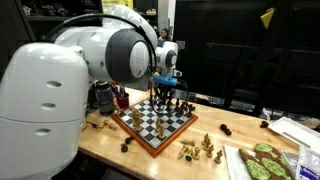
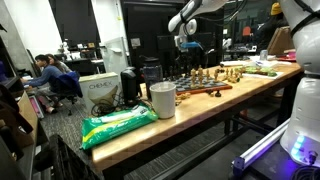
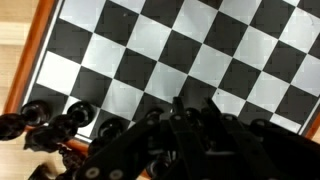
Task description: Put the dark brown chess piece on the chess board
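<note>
My gripper comes down next onto the dark square below its fingertips and releases the chess piece there, since that square is clear of standing pieces.
The chess board [image 1: 150,128] lies on the wooden table, checkered with a reddish-brown border, and also shows in the other exterior view [image 2: 203,82]. My gripper [image 1: 166,84] hangs just above the board's far side, over a row of dark pieces [image 1: 166,102]. In the wrist view the two black fingers [image 3: 195,103] sit close together over the board's [image 3: 36,62] squares. The gap between them is dark, so I cannot tell if the dark brown chess piece is held there. Several dark pieces [image 3: 50,122] stand at the board's edge.
Pale tan pieces [image 1: 199,149] stand on the table beside the board. A small dark piece [image 1: 126,146] lies off the board near its front corner. A green-patterned oven mitt [image 1: 262,161] lies at one end. A white cup [image 2: 162,100] and a green bag [image 2: 118,125] sit further along.
</note>
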Robot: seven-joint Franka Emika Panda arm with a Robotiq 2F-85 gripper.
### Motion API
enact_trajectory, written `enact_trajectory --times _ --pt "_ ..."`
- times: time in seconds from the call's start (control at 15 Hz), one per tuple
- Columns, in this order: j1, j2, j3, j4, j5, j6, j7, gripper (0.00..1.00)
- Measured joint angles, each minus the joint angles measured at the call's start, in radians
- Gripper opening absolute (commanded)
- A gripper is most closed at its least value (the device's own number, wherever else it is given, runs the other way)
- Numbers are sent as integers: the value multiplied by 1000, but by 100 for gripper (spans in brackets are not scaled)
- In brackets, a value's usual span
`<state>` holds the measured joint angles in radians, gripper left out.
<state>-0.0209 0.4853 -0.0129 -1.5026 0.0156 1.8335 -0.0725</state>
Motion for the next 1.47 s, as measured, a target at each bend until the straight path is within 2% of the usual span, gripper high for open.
enact_trajectory --times 0.6,1.47 --pt "-12 12 8 1 49 1 -36 6" --pt "-12 40 12 17 52 2 -73 6"
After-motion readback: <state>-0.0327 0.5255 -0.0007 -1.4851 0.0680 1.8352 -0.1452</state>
